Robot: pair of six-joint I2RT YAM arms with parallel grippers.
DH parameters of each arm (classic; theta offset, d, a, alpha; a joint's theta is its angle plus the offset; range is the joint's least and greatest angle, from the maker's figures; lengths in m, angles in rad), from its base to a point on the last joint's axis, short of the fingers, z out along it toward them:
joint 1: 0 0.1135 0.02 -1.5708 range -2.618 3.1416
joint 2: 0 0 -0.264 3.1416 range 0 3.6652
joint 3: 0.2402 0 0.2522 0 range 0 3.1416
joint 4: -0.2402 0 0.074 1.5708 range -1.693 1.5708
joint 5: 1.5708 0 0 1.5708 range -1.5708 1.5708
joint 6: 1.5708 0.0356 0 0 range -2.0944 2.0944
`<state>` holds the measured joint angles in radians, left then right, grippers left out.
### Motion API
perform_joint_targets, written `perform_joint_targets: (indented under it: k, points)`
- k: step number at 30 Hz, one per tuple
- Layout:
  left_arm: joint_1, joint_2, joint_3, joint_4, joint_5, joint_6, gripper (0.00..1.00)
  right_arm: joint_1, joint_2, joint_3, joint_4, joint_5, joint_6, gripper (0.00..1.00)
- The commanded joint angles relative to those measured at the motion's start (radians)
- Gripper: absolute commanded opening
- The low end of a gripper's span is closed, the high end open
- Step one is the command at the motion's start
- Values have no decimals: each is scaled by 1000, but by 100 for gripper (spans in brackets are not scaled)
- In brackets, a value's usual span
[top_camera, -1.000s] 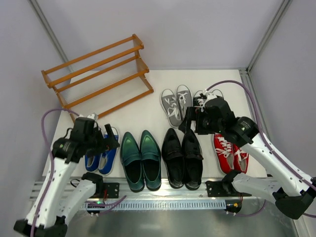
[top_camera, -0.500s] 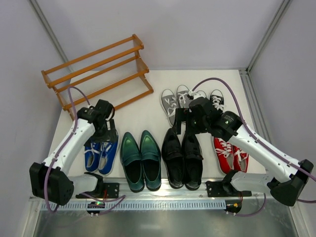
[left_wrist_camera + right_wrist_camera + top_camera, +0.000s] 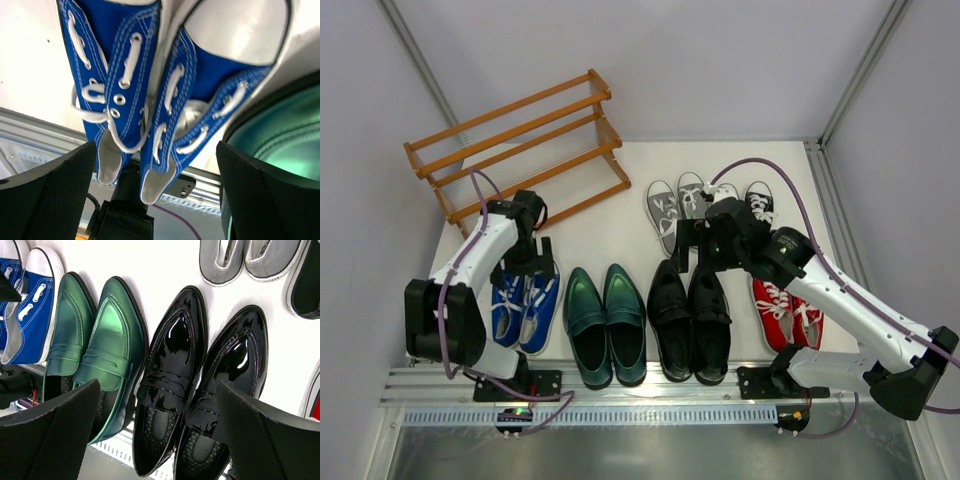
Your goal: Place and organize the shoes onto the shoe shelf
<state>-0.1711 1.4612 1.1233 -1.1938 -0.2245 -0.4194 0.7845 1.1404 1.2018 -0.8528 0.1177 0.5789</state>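
My left gripper is above the blue sneakers' inner lace flaps, which sit side by side between its fingers, so it will lower first to close on both of them.
The shoes lie in rows on the white table. The blue sneakers (image 3: 525,305) (image 3: 150,90) are at the left, with my left gripper (image 3: 534,260) (image 3: 156,172) open above their toes and straddling the pair. The dark green loafers (image 3: 605,320) (image 3: 95,350) come after them, then the black loafers (image 3: 692,320) (image 3: 200,375), over whose toes my right gripper (image 3: 705,248) (image 3: 157,412) hangs open and holds nothing. Red sneakers (image 3: 785,310) lie at the right. Grey sneakers (image 3: 670,208) (image 3: 245,257) and black-and-white sneakers (image 3: 757,200) lie behind. The shoe shelf (image 3: 520,150) holds nothing.
The shelf stands at the back left, against the grey wall. A metal rail (image 3: 650,385) with both arm bases runs along the near edge, just behind the shoes' heels. Bare white table (image 3: 610,230) shows between the shelf and the shoes.
My left arm has reached forward, and its gripper has moved from beside the blue sneakers to above their toes. The right gripper has shifted slightly left. Both have stayed open.
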Motion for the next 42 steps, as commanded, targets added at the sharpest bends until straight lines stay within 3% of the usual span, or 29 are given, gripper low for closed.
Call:
perform_joint_targets:
  k: [1,9,12,16,17,20,22,29,33,37,42]
  points:
    - [45,56,-2,51,14,25,100,9,-7,-5,44,-4,-40,97]
    - [99,217,13,62,-22,30,99,7,51,-39,115,-78,-67,97]
    - [107,264,-5,80,16,37,88,7,56,-41,123,-95,-79,100]
    - [105,263,-5,71,68,44,23,7,36,-53,120,-79,-93,87]
    - [105,258,-7,71,73,41,0,6,30,-56,120,-75,-96,80]
    - [105,225,-17,62,141,39,0,5,4,-77,118,-64,-82,67]
    - [104,194,-34,56,180,41,0,5,-14,-90,115,-64,-71,64]
    - [99,-77,-46,65,217,-82,0,4,-71,-116,90,-23,-48,61]
    - [99,-174,-8,129,130,-166,0,7,-80,-108,86,-29,-42,61]
    - [99,-131,29,192,38,-190,0,5,-88,-104,87,-24,-36,61]
    - [113,8,79,209,20,-186,0,5,-100,-99,84,-12,-34,61]
